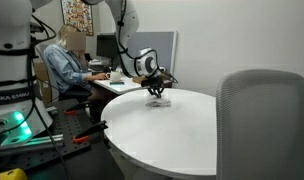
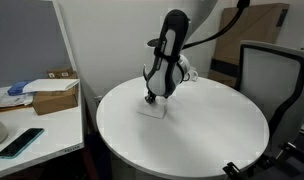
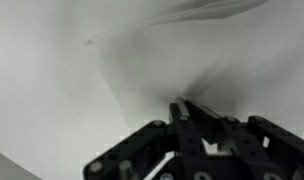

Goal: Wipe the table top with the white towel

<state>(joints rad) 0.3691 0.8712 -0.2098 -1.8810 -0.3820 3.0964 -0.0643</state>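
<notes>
The white tabletop is bare from the towel (image 2: 153, 110) toward the grey chair, so my gripper should next sweep the towel low onto that open part and let go.
The white towel (image 2: 153, 110) lies on the round white table (image 2: 207, 130), and it also shows under the gripper in an exterior view (image 1: 156, 101). My gripper (image 2: 149, 99) tilts down and pinches the towel's middle a little above the table. In the wrist view the towel (image 3: 192, 50) fills the picture with a fold running from its corner, and the black fingers (image 3: 184, 108) are drawn together on the cloth. The gripper (image 1: 157, 92) sits near the table's far edge.
A grey office chair (image 1: 262, 120) stands close to the table (image 1: 182, 125). A person (image 1: 64, 62) sits at a desk behind. A side desk carries a cardboard box (image 2: 54, 97), papers and a phone (image 2: 19, 141). A grey partition (image 2: 27, 45) stands behind it.
</notes>
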